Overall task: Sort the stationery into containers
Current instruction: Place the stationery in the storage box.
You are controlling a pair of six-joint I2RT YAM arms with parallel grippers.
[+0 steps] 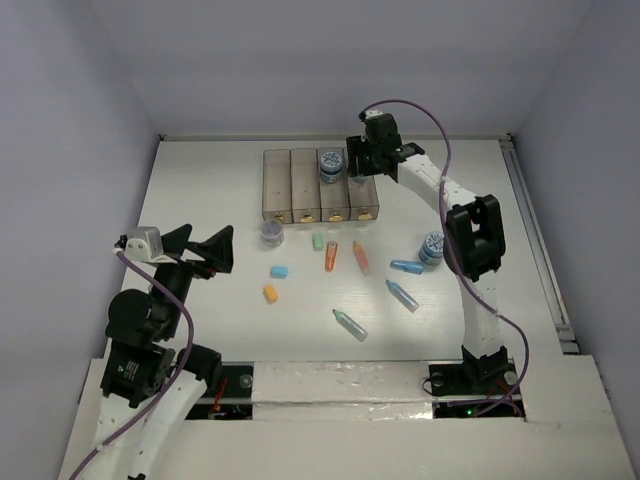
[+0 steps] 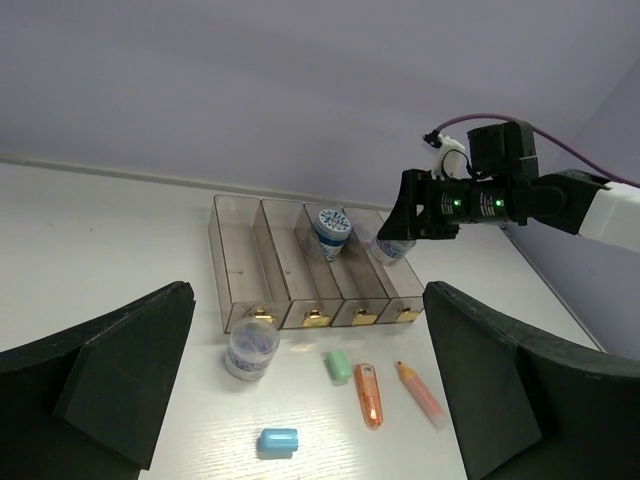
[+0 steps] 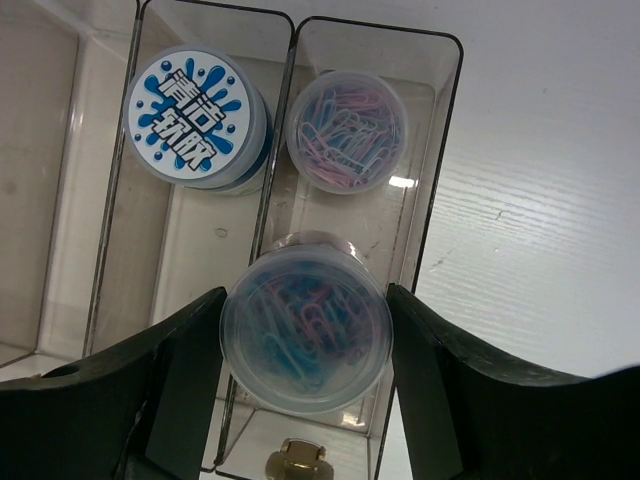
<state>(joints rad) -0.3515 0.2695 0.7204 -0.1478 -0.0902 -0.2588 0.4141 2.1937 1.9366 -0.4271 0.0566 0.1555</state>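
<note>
I will next lower the jar in my right gripper a little into the near part of the bin with the other clip jar [image 3: 346, 130], because that part is free. Then I will let go of the jar.
My right gripper [image 3: 305, 370] is shut on a clear jar of paper clips [image 3: 305, 340] and holds it over the rightmost of the four joined bins [image 1: 275, 185]. That bin holds another clip jar [image 3: 346, 130]. The bin to its left holds a blue-labelled jar [image 3: 197, 118]. My left gripper [image 1: 205, 245] is open and empty, above the table's left side. On the table lie a jar [image 1: 270, 234], green eraser [image 1: 318, 241], orange marker [image 1: 330, 257], pink marker [image 1: 361, 257], blue eraser [image 1: 280, 271] and orange eraser [image 1: 270, 293].
At the right stand another jar [image 1: 433, 246] and two blue markers [image 1: 406, 266] [image 1: 402, 295]. A teal marker [image 1: 350, 324] lies near the front. The two left bins look empty. Pale lavender walls ring the table.
</note>
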